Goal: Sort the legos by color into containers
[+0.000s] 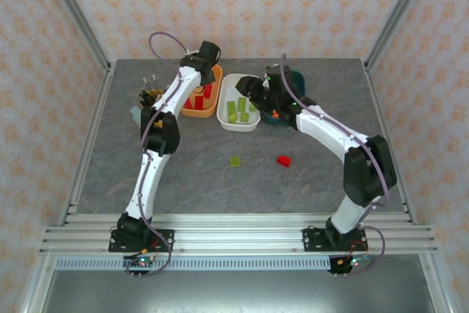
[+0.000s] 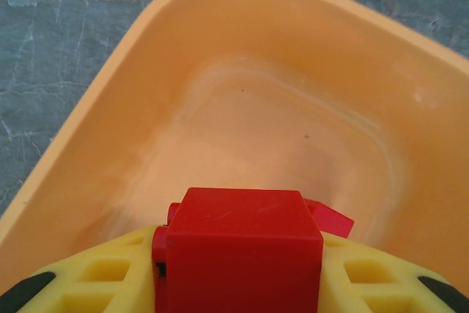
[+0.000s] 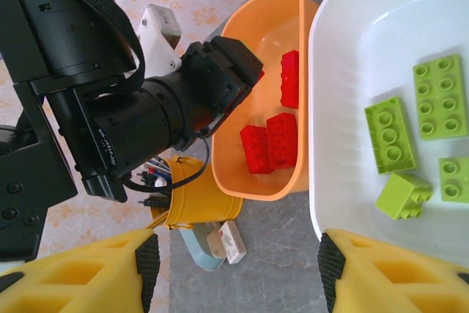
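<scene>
The left gripper needs to lower into the orange tub [image 1: 212, 111] next and let go of the red brick, because the bottom of the tub with the other red bricks is below its fingers.
My left gripper [image 2: 238, 269] is shut on a red brick [image 2: 238, 247], held over the inside of the orange tub [image 2: 110, 108]; a second red piece [image 2: 330, 219] peeks out behind it. From above, the left gripper [image 1: 207, 71] hangs over the orange tub [image 1: 212, 111]. My right gripper [image 3: 238, 262] is open with nothing between its fingers, above the white tub [image 3: 352, 56], which holds several lime green bricks [image 3: 390, 133]. Red bricks [image 3: 270, 144] lie in the orange tub [image 3: 227, 152]. The right arm hides most of the dark teal tub [image 1: 293, 78].
A green brick [image 1: 235, 160] and a red brick [image 1: 283, 160] lie loose on the grey table in front of the tubs. A yellow cup of brushes [image 1: 152, 97] stands left of the orange tub, with a small white box [image 3: 231, 242] beside it.
</scene>
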`<state>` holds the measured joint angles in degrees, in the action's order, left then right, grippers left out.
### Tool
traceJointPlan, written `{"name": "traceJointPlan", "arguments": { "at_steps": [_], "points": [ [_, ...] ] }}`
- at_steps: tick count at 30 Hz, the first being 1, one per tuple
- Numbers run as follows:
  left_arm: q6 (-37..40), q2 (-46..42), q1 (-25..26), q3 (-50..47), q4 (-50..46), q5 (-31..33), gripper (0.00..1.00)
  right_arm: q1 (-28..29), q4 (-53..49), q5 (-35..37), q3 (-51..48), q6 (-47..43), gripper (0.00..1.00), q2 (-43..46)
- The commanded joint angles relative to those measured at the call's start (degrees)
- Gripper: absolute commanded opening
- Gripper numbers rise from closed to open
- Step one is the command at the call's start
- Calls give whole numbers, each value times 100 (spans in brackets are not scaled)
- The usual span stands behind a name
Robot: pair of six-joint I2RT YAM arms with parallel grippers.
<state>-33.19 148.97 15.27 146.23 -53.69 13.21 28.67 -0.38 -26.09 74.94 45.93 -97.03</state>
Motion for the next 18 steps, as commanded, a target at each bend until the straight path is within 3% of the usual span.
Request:
{"name": "traceJointPlan", "arguments": {
  "at_steps": [1, 10, 18],
  "points": [
    [-179, 120, 4, 204, -222, 283, 36, -19, 60, -300, 236, 152, 61, -121],
    [-208, 149, -61, 141, -392, 218, 42, -11, -66, -419, 204, 154, 61, -123],
    [-197, 86, -70, 92, -563, 86, 54, 40, -604, -400, 405, -155, 62, -149]
  ]
}}
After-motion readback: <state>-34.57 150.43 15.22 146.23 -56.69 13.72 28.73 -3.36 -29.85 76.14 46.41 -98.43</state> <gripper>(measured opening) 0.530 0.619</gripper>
